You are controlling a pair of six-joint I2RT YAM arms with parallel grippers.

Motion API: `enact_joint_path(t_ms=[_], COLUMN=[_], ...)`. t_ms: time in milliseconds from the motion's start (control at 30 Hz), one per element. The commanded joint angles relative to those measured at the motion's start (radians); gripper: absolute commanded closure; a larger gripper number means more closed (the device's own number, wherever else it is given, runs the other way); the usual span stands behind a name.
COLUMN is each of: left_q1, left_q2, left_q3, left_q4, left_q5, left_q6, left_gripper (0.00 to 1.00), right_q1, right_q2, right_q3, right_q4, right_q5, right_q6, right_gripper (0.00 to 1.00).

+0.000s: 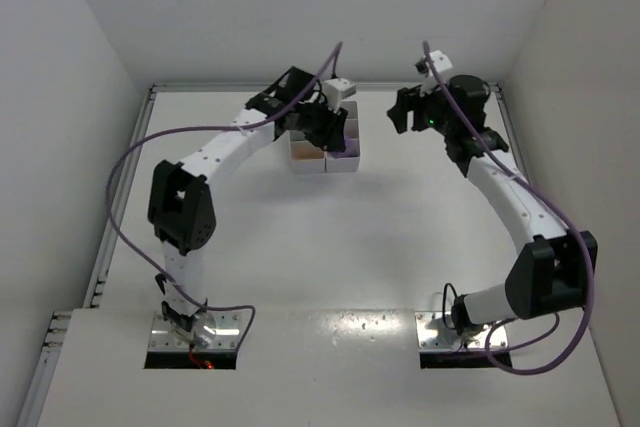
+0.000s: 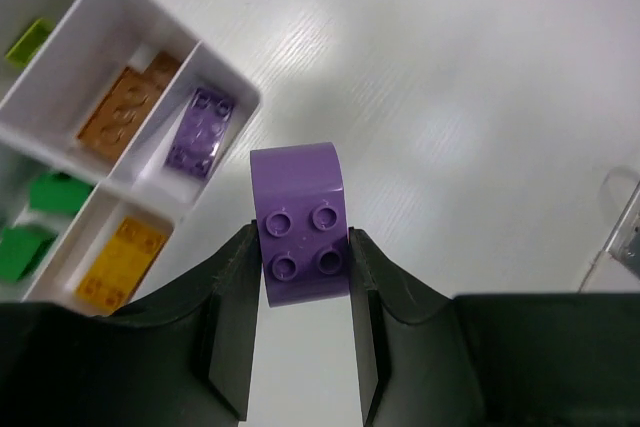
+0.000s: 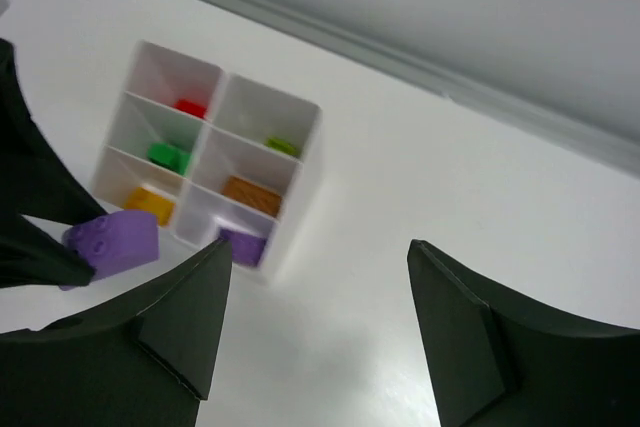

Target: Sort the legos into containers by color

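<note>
I will carry the purple lego with my left gripper over the tray's corner section next, then lower it in, because a purple brick (image 2: pixel 200 129) already lies there.
My left gripper (image 2: pixel 302 243) is shut on a purple lego (image 2: pixel 300 222), held above the table just beside the purple corner of the white six-compartment tray (image 2: pixel 232 77). The tray holds a purple brick (image 2: pixel 200 129), orange brick (image 2: pixel 122 115), yellow brick (image 2: pixel 122 262), green bricks (image 2: pixel 40 215) and a lime brick (image 2: pixel 26 42). In the right wrist view the tray (image 3: pixel 298 192) also shows a red brick (image 3: pixel 190 107), and the held purple lego (image 3: pixel 112 242) is at its near left. My right gripper (image 3: pixel 315 257) is open and empty, right of the tray.
In the top view the tray (image 1: pixel 325 162) stands at the back middle of the white table, under the left gripper (image 1: pixel 332 129); the right gripper (image 1: pixel 403 112) hovers to its right. White walls enclose the table on three sides.
</note>
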Motion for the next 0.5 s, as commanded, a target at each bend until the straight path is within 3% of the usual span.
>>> enact_joint_path(t_ms=[0,200,467], left_q1=[-0.045,-0.092,-0.093], left_q2=[0.103,0.363,0.415], left_q3=[0.146,0.452,0.488], left_q4=[-0.111,-0.285,-0.337], left_q5=[-0.017,-0.074,-0.182], left_q6=[0.155,0.275,0.407], left_gripper=[1.00,0.96,0.92], right_q1=[-0.095,-0.220,-0.277], right_q2=[-0.047,-0.111,-0.156], right_q3=[-0.066,-0.113,-0.132], right_q4=[-0.167,-0.232,-0.263], right_q5=[0.016,-0.017,-0.048], right_q6=[0.041,0.050,0.070], right_gripper=[0.29,0.29,0.29])
